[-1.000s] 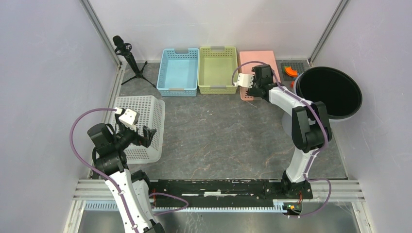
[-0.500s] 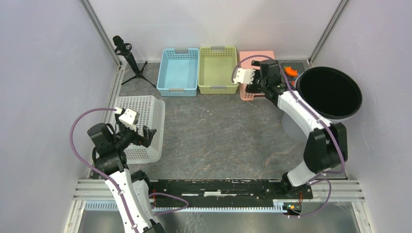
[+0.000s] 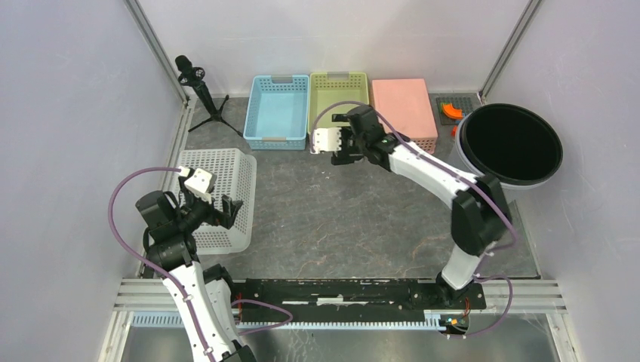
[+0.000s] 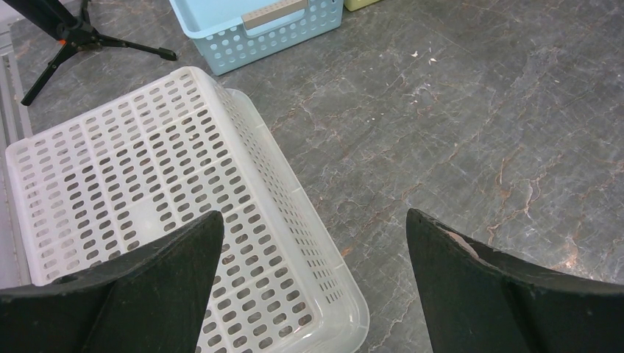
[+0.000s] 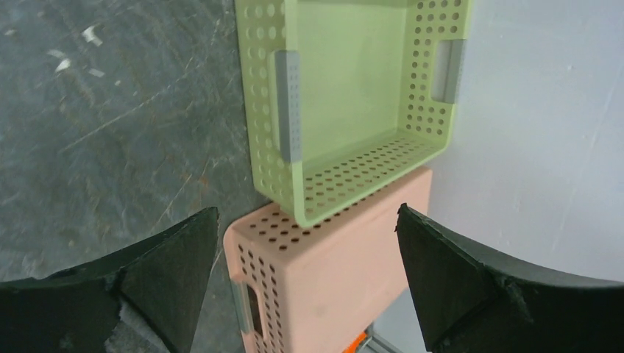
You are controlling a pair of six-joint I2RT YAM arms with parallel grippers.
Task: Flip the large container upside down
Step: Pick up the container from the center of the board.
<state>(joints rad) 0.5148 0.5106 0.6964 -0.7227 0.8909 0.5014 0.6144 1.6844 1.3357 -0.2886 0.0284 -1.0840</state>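
My right gripper should next move down and outward to close on the green basket's near gray handle (image 5: 291,129), a slim bar still beyond its open fingers.
The large container (image 3: 223,185) is a white perforated basket lying bottom-up at the left of the table; it fills the left of the left wrist view (image 4: 147,198). My left gripper (image 3: 215,210) hovers open above its near right corner (image 4: 314,215), with nothing between the fingers. My right gripper (image 3: 341,147) is open and empty in front of the green basket (image 3: 338,105). In the right wrist view its jaws (image 5: 307,209) frame the green basket (image 5: 353,88) and the pink basket (image 5: 346,272).
Along the back wall stand a blue basket (image 3: 278,109), the green basket and a pink basket (image 3: 404,105) turned bottom-up. A big black round tub (image 3: 509,143) sits at the right edge. A small black tripod (image 3: 200,87) stands back left.
My right arm has swung left, from over the pink basket to the front of the green basket. The left arm and the white container have not moved.
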